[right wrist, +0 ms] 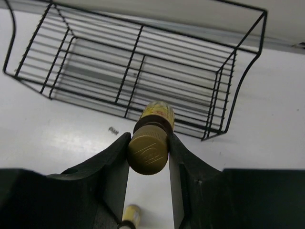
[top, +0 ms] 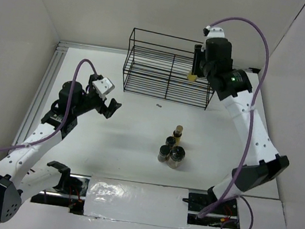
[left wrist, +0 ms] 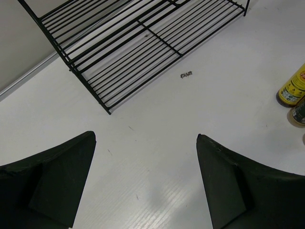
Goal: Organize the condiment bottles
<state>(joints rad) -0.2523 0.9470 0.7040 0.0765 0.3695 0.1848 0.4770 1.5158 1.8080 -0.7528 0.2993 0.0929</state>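
Note:
The rack's empty end (top: 203,83) (right wrist: 189,99) lies below the robot's right gripper, to its right in the top view, so the gripper should next go down toward the side of the rack and let go of the bottle's tan cap.
My right gripper (right wrist: 148,138) is shut on a slim yellow-filled bottle with a tan cap (right wrist: 148,148) and holds it in the air over the right part of the black wire rack (top: 149,62); its yellow end shows in the top view (top: 192,77). The second slim yellow bottle (top: 177,133) stands mid-table next to two short dark-lidded jars (top: 170,142) (top: 163,153) and a fatter black-lidded jar (top: 176,156). My left gripper (left wrist: 145,138) is open and empty, low over bare table at the left (top: 111,107), apart from the bottles.
The wire rack (right wrist: 95,62) stands at the back of the white table, near the rear wall. A small dark speck (top: 158,105) lies in front of it. White walls enclose the table on the left, back and right.

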